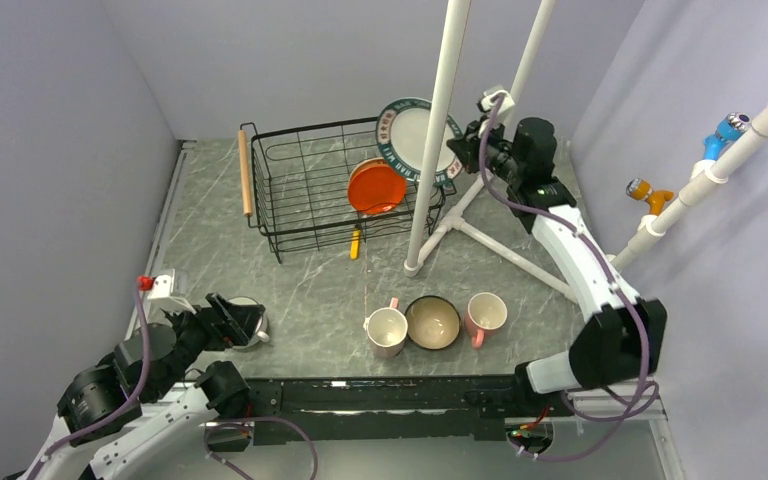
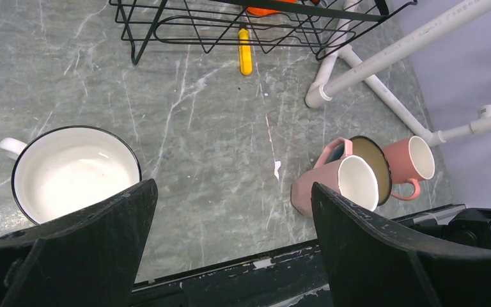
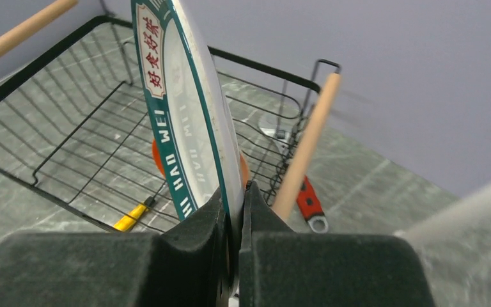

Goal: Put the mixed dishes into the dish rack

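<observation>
The plate is still hanging above the rack (image 1: 310,130), so my right gripper should move down and to the left in the top view and let go of the plate beside the orange-red dish (image 1: 376,187).
The dish rack (image 1: 310,130) stands at the back of the table, with the cream dish with orange-red underside (image 1: 376,187) leaning inside at its right end. My right gripper (image 1: 470,140) is shut on the rim of the big plate (image 1: 410,140) and holds it on edge above the rack's right end; the right wrist view shows the plate (image 3: 185,115) clamped between the pads (image 3: 217,217). Two pink mugs (image 1: 387,331) (image 1: 486,315) flank the beige bowl (image 1: 432,322) near the front. My left gripper (image 2: 233,192) is open and empty, over the white handled cup (image 2: 73,173).
A white pipe frame (image 1: 440,130) rises in front of the rack's right end, its feet (image 1: 500,250) spreading over the table. A yellow tool (image 1: 356,242) lies under the rack's front edge. A red-handled tool (image 3: 308,201) lies right of the rack. Walls close in on three sides.
</observation>
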